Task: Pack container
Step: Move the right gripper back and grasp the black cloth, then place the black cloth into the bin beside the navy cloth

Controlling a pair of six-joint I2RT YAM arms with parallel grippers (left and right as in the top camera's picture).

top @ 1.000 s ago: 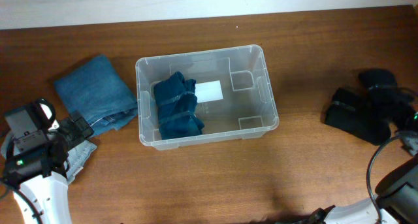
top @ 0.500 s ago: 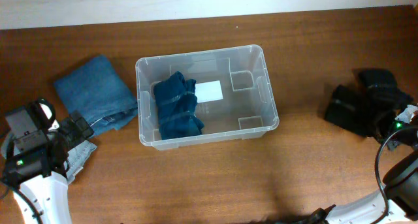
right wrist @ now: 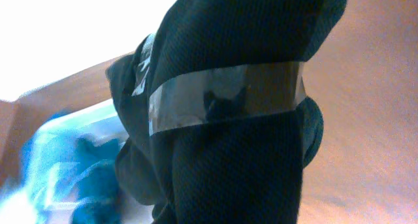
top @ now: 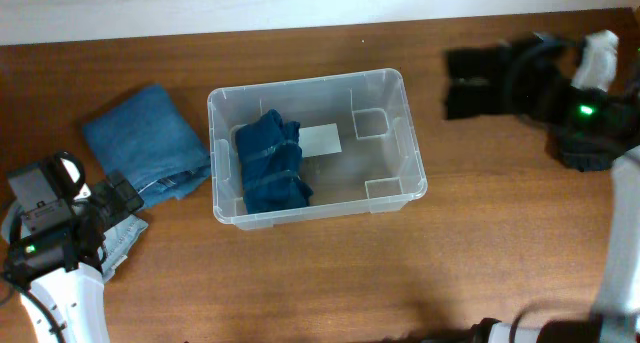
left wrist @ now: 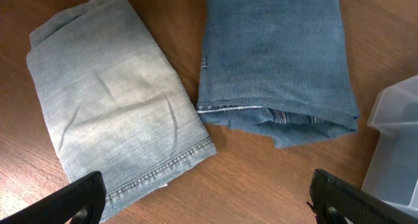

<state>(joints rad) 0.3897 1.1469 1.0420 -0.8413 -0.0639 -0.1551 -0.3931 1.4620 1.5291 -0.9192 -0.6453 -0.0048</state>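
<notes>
My right gripper shifts to the left in the overhead view next, then down, since the container is empty beside the dark blue garment.
The container [top: 412,153], a clear tub with a white label on its base, stands mid-table and holds a folded dark blue garment [top: 272,165]. My right gripper [top: 548,91] is raised at the back right, shut on a black garment bundle [top: 485,83]. In the right wrist view that bundle [right wrist: 225,139], bound by a clear tape band [right wrist: 225,96], fills the frame and hides the fingers. My left gripper [left wrist: 209,204] hangs open over bare wood beside folded light jeans [left wrist: 111,113] and folded blue jeans [left wrist: 274,61], touching neither.
The blue jeans [top: 145,143] lie just left of the container, the light jeans [top: 122,238] partly under my left arm [top: 50,243]. A container corner [left wrist: 398,152] shows at the right of the left wrist view. The table's back edge meets a white wall.
My right gripper shut on the black bundle, lifted it off the table at the right edge and carried it up toward the back and left. The left arm stayed still.
</notes>
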